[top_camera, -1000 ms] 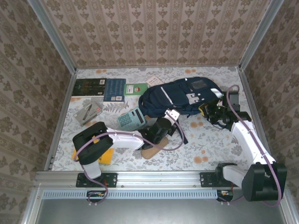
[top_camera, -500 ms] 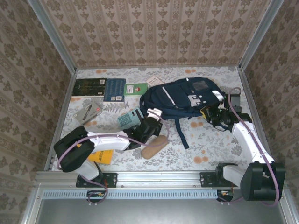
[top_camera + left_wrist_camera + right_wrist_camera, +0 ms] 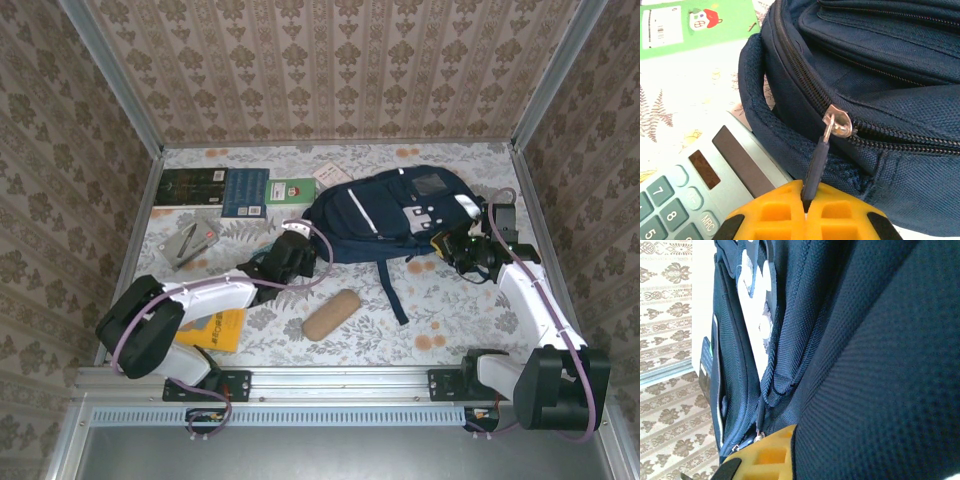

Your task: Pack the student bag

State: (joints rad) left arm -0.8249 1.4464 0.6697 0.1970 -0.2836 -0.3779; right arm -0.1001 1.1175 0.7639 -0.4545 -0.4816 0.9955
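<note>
The robot's right gripper will next carry the fold outward toward the bag's white patch [image 3: 417, 218] [image 3: 756, 320] and release it, because the bag is bunched on its side.
The student bag [image 3: 385, 212], navy with white stripes, lies on its side at the back right of the table. My left gripper [image 3: 305, 250] is at the bag's left end. In the left wrist view my left gripper [image 3: 807, 200] is shut on the dark zipper pull [image 3: 816, 162], which hangs from a silver slider [image 3: 840, 123] on the bag [image 3: 880, 75]. My right gripper [image 3: 447, 243] is at the bag's right end. In the right wrist view my right gripper [image 3: 794, 450] is shut on a fold of the bag's fabric [image 3: 865, 365], which hides one finger.
A grey calculator [image 3: 685, 190] lies under my left gripper, with a green card [image 3: 695, 20] beyond it. Dark and blue books [image 3: 215, 187] line the back left. A tan pouch [image 3: 331, 313], a yellow notebook [image 3: 215, 330], a grey case [image 3: 188, 240] and the bag's strap [image 3: 390, 285] lie in front.
My left gripper has swung to the left along the bag's near side to its left end, uncovering the tan pouch. The right arm has hardly moved.
</note>
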